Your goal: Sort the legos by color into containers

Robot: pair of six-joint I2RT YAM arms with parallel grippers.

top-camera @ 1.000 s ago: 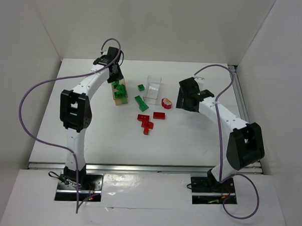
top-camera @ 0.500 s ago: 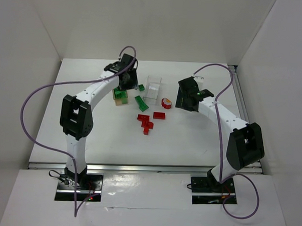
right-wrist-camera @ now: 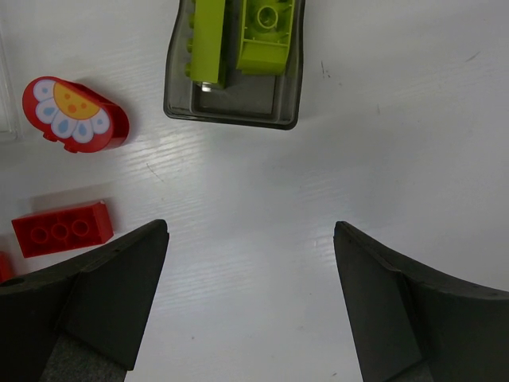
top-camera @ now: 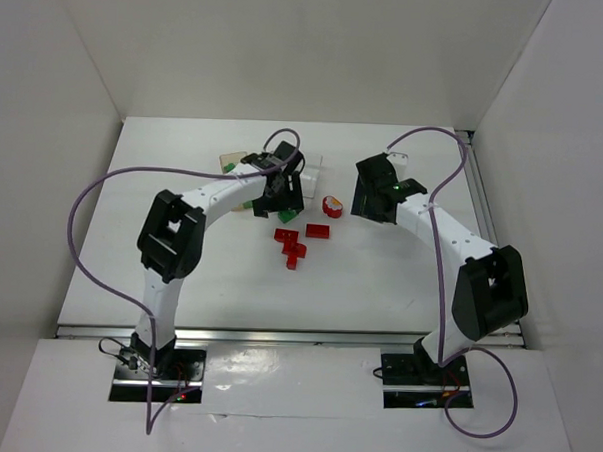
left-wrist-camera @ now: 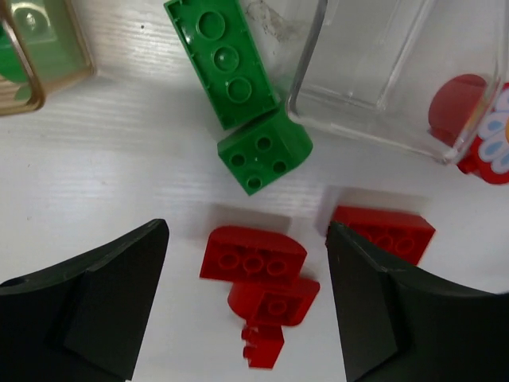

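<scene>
My left gripper should move outward, turn a little and go down onto the curved green brick (top-camera: 287,215) (left-wrist-camera: 265,152) next to the clear container.
My left gripper (left-wrist-camera: 246,235) is open and hovers over the green bricks, just beyond a cluster of red legos (left-wrist-camera: 259,274), without touching them. A red brick (left-wrist-camera: 385,231) lies by the right finger. Beyond are a long green brick (left-wrist-camera: 226,60) and a curved green brick (left-wrist-camera: 265,151), next to an empty clear container (left-wrist-camera: 374,76). A container with green bricks (left-wrist-camera: 36,56) shows at the top left. My right gripper (right-wrist-camera: 250,231) is open over bare table, short of a container holding yellow-green bricks (right-wrist-camera: 235,68). A red flower brick (right-wrist-camera: 75,115) and a red brick (right-wrist-camera: 62,229) lie to its left.
In the top view the left gripper (top-camera: 281,193) covers most of the clear container and the green bricks. The red legos (top-camera: 293,244) lie mid-table, and the right gripper (top-camera: 371,201) hides the yellow-green container. White walls stand around the table (top-camera: 379,279).
The left arm swung from the green container to the right and nearer, over the green bricks, and its jaws opened. The right arm has not moved.
</scene>
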